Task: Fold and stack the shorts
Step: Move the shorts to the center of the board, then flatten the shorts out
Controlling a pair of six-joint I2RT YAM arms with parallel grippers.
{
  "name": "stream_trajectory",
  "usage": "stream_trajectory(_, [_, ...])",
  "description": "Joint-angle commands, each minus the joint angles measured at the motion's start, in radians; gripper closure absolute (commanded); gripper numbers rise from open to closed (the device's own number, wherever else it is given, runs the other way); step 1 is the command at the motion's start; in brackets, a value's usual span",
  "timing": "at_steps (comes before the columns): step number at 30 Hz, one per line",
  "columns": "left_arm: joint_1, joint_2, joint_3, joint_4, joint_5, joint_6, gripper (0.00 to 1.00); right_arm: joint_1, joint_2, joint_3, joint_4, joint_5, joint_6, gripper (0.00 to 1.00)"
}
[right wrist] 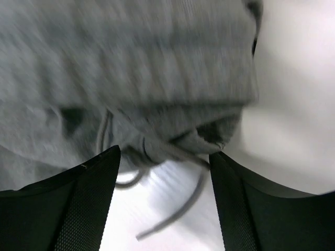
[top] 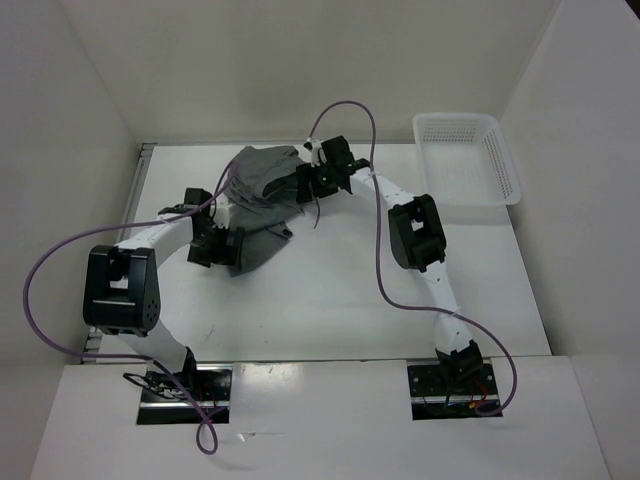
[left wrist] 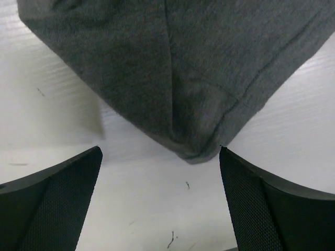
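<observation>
My left gripper edges toward the right in the top view next. Its open fingers go around the shorts' folded hem corner (left wrist: 189, 148), because that corner points between them.
The grey shorts (top: 262, 195) lie crumpled at the back middle of the white table (top: 340, 300). My left gripper (top: 222, 246) sits at their near-left edge. In the left wrist view it stands open (left wrist: 160, 152), and a hemmed leg corner of the shorts (left wrist: 199, 149) lies on the table just ahead of its fingertips, between them but not clamped. My right gripper (top: 301, 182) is at the shorts' right edge. The blurred right wrist view shows it open (right wrist: 165, 154) under the ribbed waistband (right wrist: 157, 68), with the drawstring (right wrist: 178, 212) dangling loose between its fingers.
A white perforated basket (top: 500, 165) stands at the back right corner of the table. White walls close in the left, back and right sides. A purple cable (top: 380, 250) loops above the right arm, and another hangs off the left arm.
</observation>
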Motion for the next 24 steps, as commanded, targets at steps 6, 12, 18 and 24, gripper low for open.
stream_trajectory(6, [-0.005, 0.123, 0.044, 0.091, 0.145, 0.004, 0.05, 0.017, 0.082, 0.166, 0.089, 0.075, 0.024, 0.2])
stream_trajectory(12, [-0.005, 0.177, 0.064, 0.112, 0.182, 0.004, 0.86, 0.057, 0.094, 0.144, 0.089, 0.129, 0.028, 0.45])
stream_trajectory(18, [-0.005, 0.125, 0.087, 0.103, 0.128, 0.004, 1.0, 0.057, 0.062, 0.155, 0.076, 0.212, -0.007, 1.0])
stream_trajectory(24, [0.032, -0.062, 0.197, 0.091, -0.186, 0.004, 1.0, 0.031, -0.24, -0.016, 0.02, 0.175, -0.087, 1.0])
